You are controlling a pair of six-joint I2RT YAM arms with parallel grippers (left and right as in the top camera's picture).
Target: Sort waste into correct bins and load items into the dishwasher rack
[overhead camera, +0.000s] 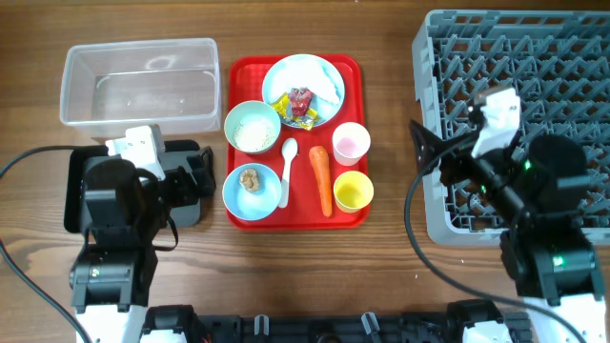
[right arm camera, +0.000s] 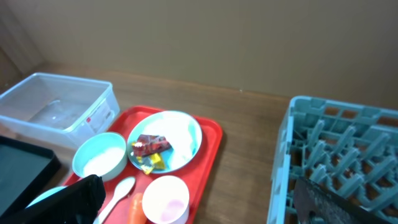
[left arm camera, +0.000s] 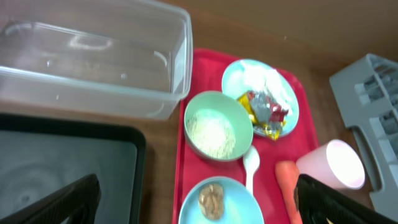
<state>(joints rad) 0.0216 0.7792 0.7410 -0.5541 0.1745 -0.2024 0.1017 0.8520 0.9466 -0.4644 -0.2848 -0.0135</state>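
My left gripper needs to move across the bowl next. Then it should go down onto the light blue bowl's spoon-side rim (overhead camera: 279, 190) (left arm camera: 254, 200).
On the red tray (overhead camera: 357, 71) a light blue plate (overhead camera: 319, 71) holds crumpled wrappers (overhead camera: 300, 105). One bowl (overhead camera: 253, 127) has rice, another bowl (overhead camera: 272, 195) a brown lump (overhead camera: 251, 179). A white spoon (overhead camera: 287, 162), carrot (overhead camera: 322, 179), pink cup (overhead camera: 350, 142) and yellow cup (overhead camera: 353, 191) lie beside them. My left gripper (overhead camera: 205, 176) hangs open over the black tray (overhead camera: 71, 195), just left of the lump bowl (left arm camera: 239, 202). My right gripper (overhead camera: 429, 152) is open at the grey rack's (overhead camera: 534, 57) left edge, holding nothing. The clear tub (overhead camera: 140, 83) stands empty.
The red tray sits between the clear tub and the rack, with bare wooden table (overhead camera: 386, 114) between tray and rack. Cables (overhead camera: 415, 238) trail from both arms near the front edge.
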